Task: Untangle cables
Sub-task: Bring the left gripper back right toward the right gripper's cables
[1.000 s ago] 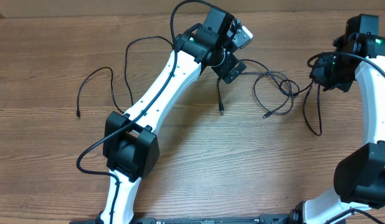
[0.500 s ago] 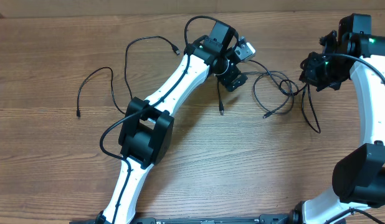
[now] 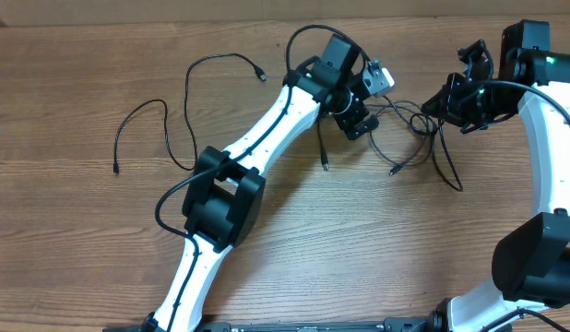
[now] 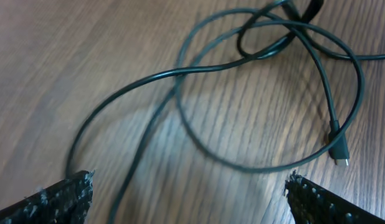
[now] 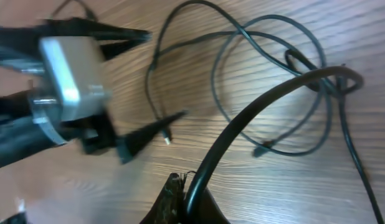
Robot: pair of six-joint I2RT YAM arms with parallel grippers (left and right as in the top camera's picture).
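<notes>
My left gripper is open and next needs to go down onto pieces of black cable beside the crossing that they run from toward my fingers, then close.
A tangle of thin black cables (image 3: 409, 124) lies between my two grippers, with loose plug ends toward the front (image 3: 326, 165) (image 3: 393, 171). My left gripper (image 3: 359, 122) is open just left of the tangle. In the left wrist view its wide-apart fingertips (image 4: 189, 193) hover over looping cables (image 4: 242, 93), and a plug (image 4: 339, 151) lies on the right. My right gripper (image 3: 446, 97) is shut on a cable of the tangle. In the right wrist view that cable (image 5: 267, 99) rises from the closed jaws (image 5: 189, 199). A separate cable (image 3: 167, 129) lies at the far left.
The wooden table (image 3: 359, 240) carries the left arm's white link (image 3: 267, 138) diagonally across its middle. The right arm (image 3: 552, 129) stands along the right edge. The left gripper and its camera block (image 5: 61, 93) show in the right wrist view.
My left gripper has moved right, up to the tangle. My right gripper has moved left with its cable, and the tangle's loops have shifted and bunched closer.
</notes>
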